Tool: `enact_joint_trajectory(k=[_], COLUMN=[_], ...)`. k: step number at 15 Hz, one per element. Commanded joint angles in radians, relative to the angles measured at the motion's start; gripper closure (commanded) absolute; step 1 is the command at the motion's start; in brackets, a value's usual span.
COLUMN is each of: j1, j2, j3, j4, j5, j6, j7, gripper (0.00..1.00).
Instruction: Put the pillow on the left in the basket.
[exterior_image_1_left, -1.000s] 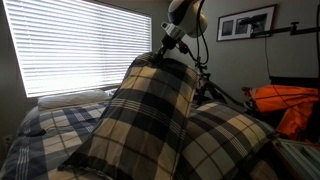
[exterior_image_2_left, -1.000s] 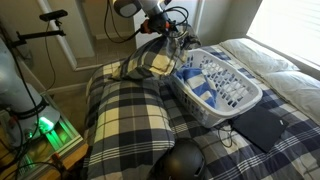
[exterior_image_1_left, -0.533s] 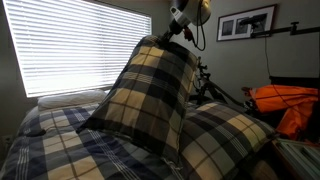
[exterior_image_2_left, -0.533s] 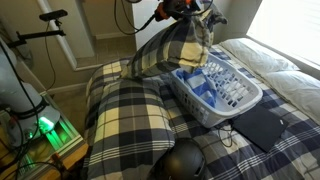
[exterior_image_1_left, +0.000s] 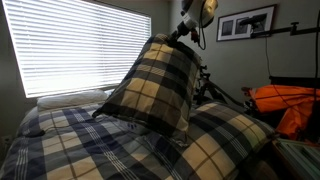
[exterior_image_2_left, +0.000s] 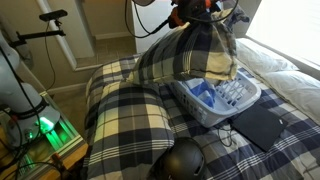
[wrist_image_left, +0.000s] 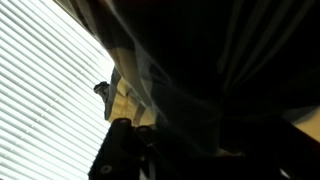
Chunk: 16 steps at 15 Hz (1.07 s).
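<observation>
The pillow hangs over only one end of the white latticed basket, which lies below and outward of the robot's gripper, so the gripper will next lower the pillow outward and release it.
The plaid pillow hangs in the air from my gripper, which is shut on its top corner. In an exterior view the pillow dangles over the far end of the white latticed basket and hides part of it. My gripper is high above the basket. The wrist view shows dark pillow fabric pressed close to the camera, and bright white blinds at the left; the fingers show at the bottom.
A matching plaid twin pillow lies on the plaid-covered bed; it also shows in an exterior view. A white flat pillow lies by the blinds. A dark flat laptop lies beside the basket. Orange fabric lies at the right.
My gripper has lifted the plaid pillow higher off the bed and carried it sideways over the basket, so it now covers the basket's far end.
</observation>
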Motion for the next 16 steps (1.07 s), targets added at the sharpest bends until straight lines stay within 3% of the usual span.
enact_joint_trajectory(k=[1,6,11,16], j1=[0.006,0.012,-0.061,-0.167], j2=[0.0,0.024,0.251,0.456], j3=[0.001,0.001,0.072,0.174], j4=[0.0,0.022,0.245,0.422], j5=[0.0,0.005,0.187,0.221], j6=[0.001,0.024,0.249,0.422], j7=[0.001,0.003,-0.098,-0.108], gripper=[1.0,0.99,1.0,1.0])
